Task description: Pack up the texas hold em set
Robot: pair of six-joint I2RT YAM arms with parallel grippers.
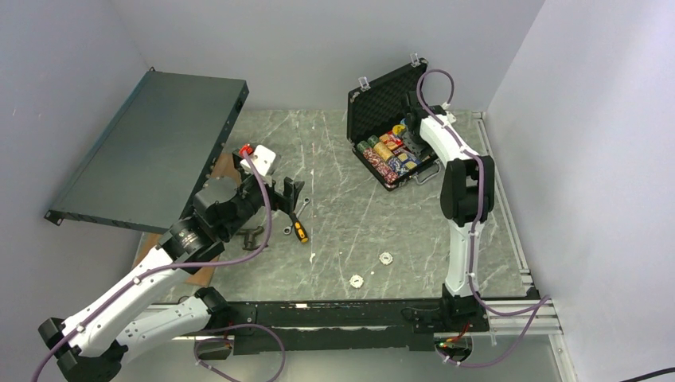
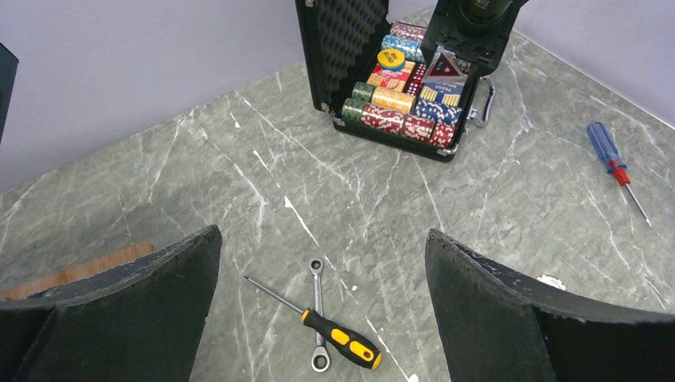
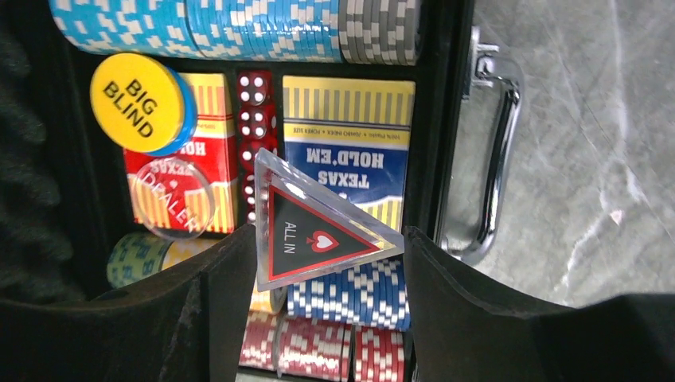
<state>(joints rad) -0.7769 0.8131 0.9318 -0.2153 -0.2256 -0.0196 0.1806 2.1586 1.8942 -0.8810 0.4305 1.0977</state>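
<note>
I need to lower the ALL IN marker (image 3: 314, 231) onto the bare blue deck (image 3: 347, 151) below my right gripper next and let it go, because both buttons cover the red deck.
The black briefcase (image 1: 380, 97) stands open at the far right, lid up, with rows of poker chips (image 1: 392, 161) inside. My right gripper (image 3: 326, 255) hangs over the case, shut on a clear triangular "ALL IN" marker (image 3: 314, 231). Below it lie a yellow "BIG BLIND" button (image 3: 137, 99), a clear "DEALER" button (image 3: 171, 199), red dice (image 3: 255, 111), a red deck (image 3: 216, 155) and a blue deck (image 3: 350, 135). Two white round pieces (image 1: 386, 258) lie on the near table. My left gripper (image 2: 322, 247) is open and empty, far left of the case (image 2: 338, 48).
A yellow-handled screwdriver (image 2: 342, 341) and a wrench (image 2: 317, 278) lie under my left gripper. A blue screwdriver (image 2: 609, 155) lies right of the case. A large dark panel (image 1: 143, 147) leans at the far left beside my left arm (image 1: 261, 157). The case handle (image 3: 497, 159) faces right.
</note>
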